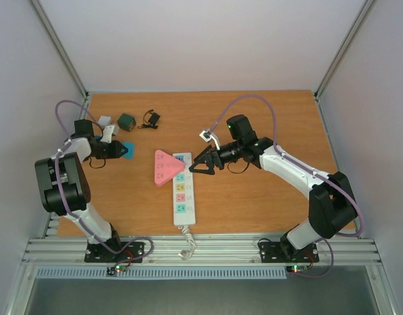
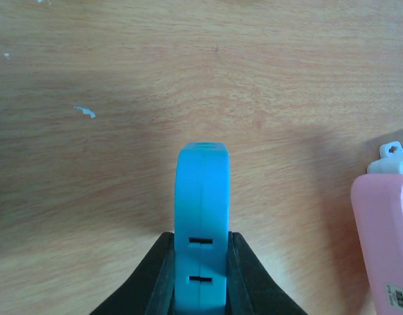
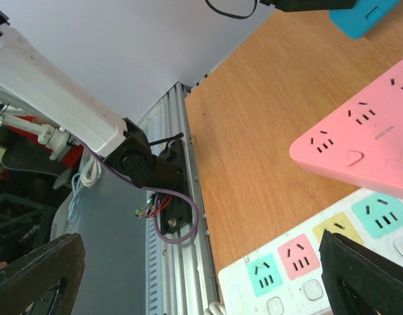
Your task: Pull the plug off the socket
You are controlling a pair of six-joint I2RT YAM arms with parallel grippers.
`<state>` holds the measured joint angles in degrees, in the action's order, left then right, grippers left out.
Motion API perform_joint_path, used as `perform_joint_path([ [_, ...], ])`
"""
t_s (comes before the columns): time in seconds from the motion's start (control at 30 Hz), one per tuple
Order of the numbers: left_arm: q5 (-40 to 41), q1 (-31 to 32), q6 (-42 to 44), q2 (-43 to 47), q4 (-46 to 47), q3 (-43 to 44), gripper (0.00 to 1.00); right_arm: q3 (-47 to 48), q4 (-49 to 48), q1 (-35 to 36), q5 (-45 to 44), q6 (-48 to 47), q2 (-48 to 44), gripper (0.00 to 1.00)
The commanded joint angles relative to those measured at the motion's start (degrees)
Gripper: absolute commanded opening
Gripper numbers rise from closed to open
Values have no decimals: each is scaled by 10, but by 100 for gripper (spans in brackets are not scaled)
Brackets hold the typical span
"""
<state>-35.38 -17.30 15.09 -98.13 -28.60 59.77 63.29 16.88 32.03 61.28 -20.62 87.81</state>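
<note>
I will next bring the blue plug down with my left gripper onto the bare tabletop below my gripper, clear of the pink adapter, and open my gripper to release the plug there.
The socket is a long white power strip with pastel outlets, its coiled cord at the near end. A pink triangular adapter lies against its far left end; whether it is plugged in I cannot tell. My left gripper is shut on a blue plug, held to the left of the pink adapter, apart from the strip. My right gripper is open wide and empty beside the strip's far right end. In the right wrist view the strip lies between my fingers.
A dark green cube, a small black charger with its cable and a grey-white block lie at the far left. The metal rail runs along the near edge. Grey walls enclose the table.
</note>
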Motion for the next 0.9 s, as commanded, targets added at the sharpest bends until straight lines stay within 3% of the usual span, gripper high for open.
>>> perform_joint_path([
  [0.0,-21,-2,-16,-31,33,27,6,-5,-16,-1,1,-6,10,99],
  [0.27,-31,-2,-26,-78,20,54,15,-11,-19,-1,0,-7,17,98],
  [0.5,-1,-1,-35,-69,28,55,49,-15,-21,-1,-2,-8,18,98],
  [0.73,6,-2,-20,-32,14,51,65,-14,-22,-1,-12,-11,21,98],
  [0.87,6,-1,4,5,4,40,79,-13,-20,-1,-26,-19,30,98],
])
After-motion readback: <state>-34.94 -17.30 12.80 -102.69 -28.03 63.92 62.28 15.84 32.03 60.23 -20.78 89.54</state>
